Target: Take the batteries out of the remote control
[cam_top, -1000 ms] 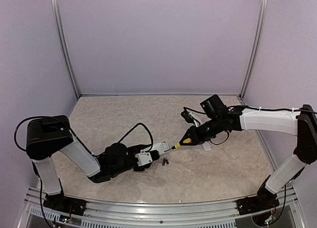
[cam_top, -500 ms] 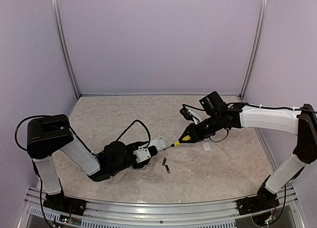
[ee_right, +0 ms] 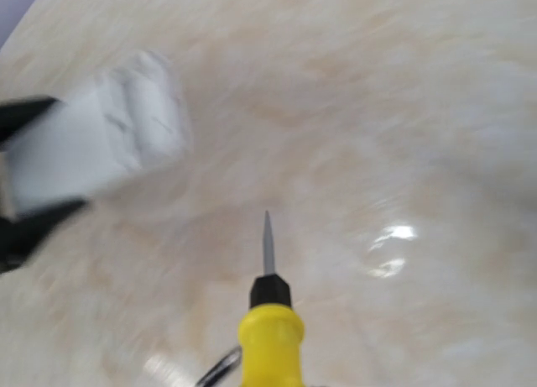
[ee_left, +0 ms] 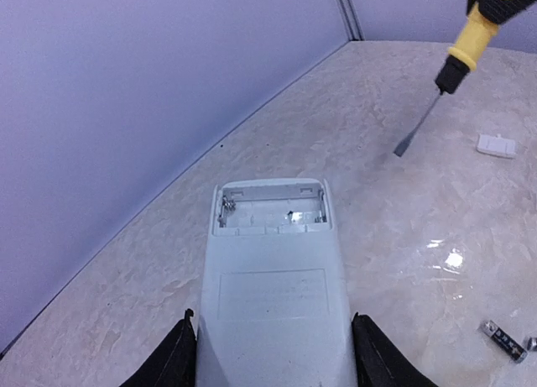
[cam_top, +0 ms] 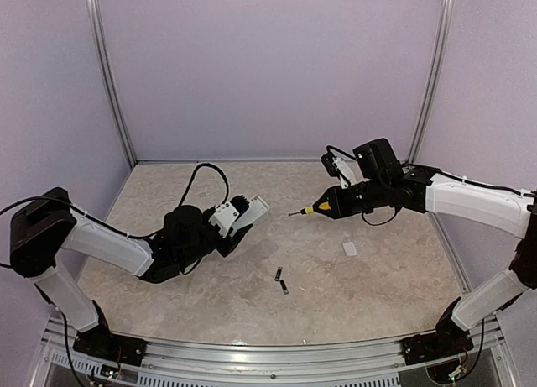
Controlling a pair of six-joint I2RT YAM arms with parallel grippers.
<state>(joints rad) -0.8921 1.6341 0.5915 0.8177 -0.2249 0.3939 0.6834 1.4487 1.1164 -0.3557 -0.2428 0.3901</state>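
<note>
I should next swing my left gripper to the left in the top view and lower it flat onto the tabletop to release it, because the battery compartment of the remote (ee_left: 273,278) is empty.
My left gripper (cam_top: 241,213) is shut on the white remote control (cam_top: 253,207) and holds it tilted up above the table. In the left wrist view the remote (ee_left: 273,278) sits between my fingers with its battery compartment (ee_left: 271,209) open and empty. Two small dark batteries (cam_top: 281,280) lie on the table in front of it, apart from both grippers; one also shows in the left wrist view (ee_left: 502,338). My right gripper (cam_top: 334,204) is shut on the yellow-handled screwdriver (cam_top: 312,209), held in the air with its tip pointing at the remote. The screwdriver also shows in the right wrist view (ee_right: 270,328).
A small white cover piece (cam_top: 350,248) lies on the table below my right arm, and also shows in the left wrist view (ee_left: 495,143). Purple walls enclose the marbled table (cam_top: 377,295) on three sides. A black cable loops above my left wrist.
My left gripper has lifted the remote up and back to the left. My right gripper has drawn the screwdriver up and away to the right. The batteries stay on the table.
</note>
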